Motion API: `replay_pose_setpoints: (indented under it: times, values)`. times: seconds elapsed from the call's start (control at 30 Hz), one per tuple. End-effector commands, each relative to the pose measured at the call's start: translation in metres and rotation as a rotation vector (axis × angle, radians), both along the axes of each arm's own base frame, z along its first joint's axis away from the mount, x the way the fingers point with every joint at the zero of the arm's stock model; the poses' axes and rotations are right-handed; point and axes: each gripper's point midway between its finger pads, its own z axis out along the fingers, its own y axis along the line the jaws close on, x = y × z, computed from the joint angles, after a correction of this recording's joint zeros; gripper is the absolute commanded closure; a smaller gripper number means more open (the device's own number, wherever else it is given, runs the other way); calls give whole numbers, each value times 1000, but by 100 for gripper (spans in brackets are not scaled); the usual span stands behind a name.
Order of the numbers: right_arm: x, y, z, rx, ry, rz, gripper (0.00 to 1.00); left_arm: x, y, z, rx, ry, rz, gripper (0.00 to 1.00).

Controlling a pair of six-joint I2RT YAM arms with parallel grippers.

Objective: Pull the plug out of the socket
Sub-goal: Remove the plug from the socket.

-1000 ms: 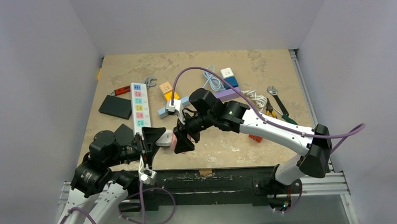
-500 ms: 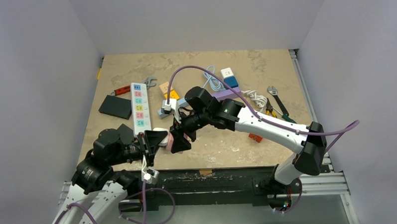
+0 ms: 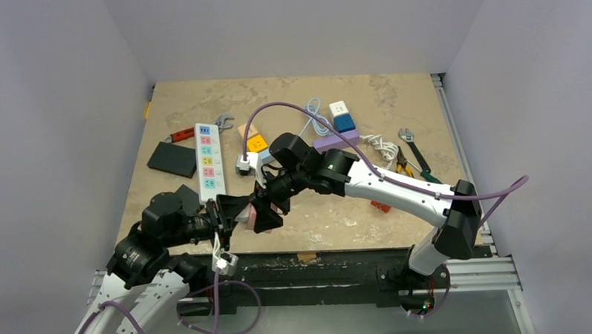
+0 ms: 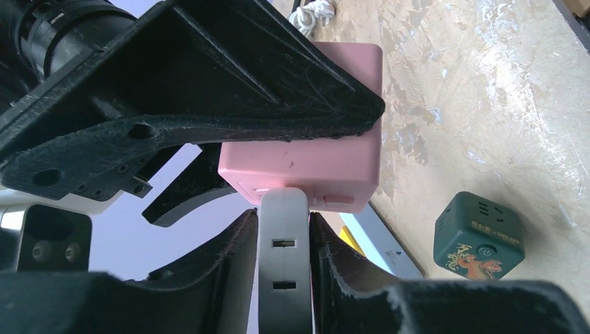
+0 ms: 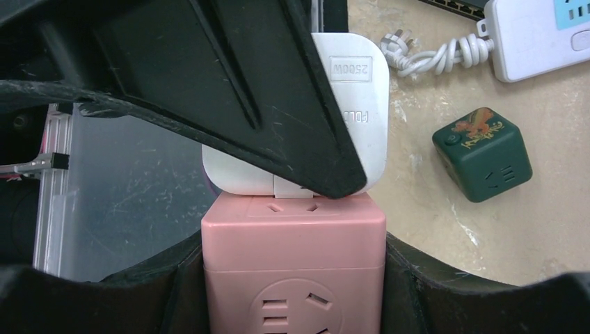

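Note:
The spot on the tabletop (image 3: 357, 206) beside the red cube is bare. My right gripper will pull away from the plug next, then go down and let go of the socket there.
A white plug (image 4: 284, 257) sits in a pink cube socket (image 5: 292, 268), both held in the air above the table's near edge. My left gripper (image 4: 284, 278) is shut on the white plug, one finger on each flat side. My right gripper (image 5: 292, 292) is shut on the pink socket, its fingers pressed on the cube's two sides. In the right wrist view the plug (image 5: 355, 104) still meets the cube's top face. In the top view the two grippers meet at the socket (image 3: 251, 213), and the plug is mostly hidden there.
A dark green cube socket (image 5: 483, 153) lies on the table beside the grippers. A white power strip (image 3: 208, 157), a black block (image 3: 171, 159), wrenches, pliers (image 3: 406, 163), cables and more cube sockets (image 3: 340, 115) lie farther back.
My right gripper, with plug and socket joined, has shifted slightly left, towards the left gripper. The right arm stretched further left. The left gripper has closed further; the right grip is unchanged.

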Motion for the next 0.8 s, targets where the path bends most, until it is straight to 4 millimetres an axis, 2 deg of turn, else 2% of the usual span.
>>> replay_pose_setpoints:
  times: [0.0, 0.03, 0.2, 0.33, 0.57, 0.77]
  values:
    - [-12, 11, 31, 88, -20, 59, 100, 3, -3, 24, -33, -72, -4, 67]
    - [-12, 11, 31, 88, -21, 58, 100, 3, -3, 24, -32, -71, -2, 67]
    - [-10, 8, 28, 77, -27, 43, 100, 5, -1, 23, -25, -74, 10, 91]
    - [-15, 2, 25, 69, -18, 49, 100, 7, 1, 24, -20, -78, 25, 100]
    - [-14, -28, 0, -14, -15, -11, 100, 14, 6, 22, 4, -97, 64, 100]
    - [-11, -57, -13, -48, 0, -56, 100, 13, 7, 20, 21, -103, 60, 100]
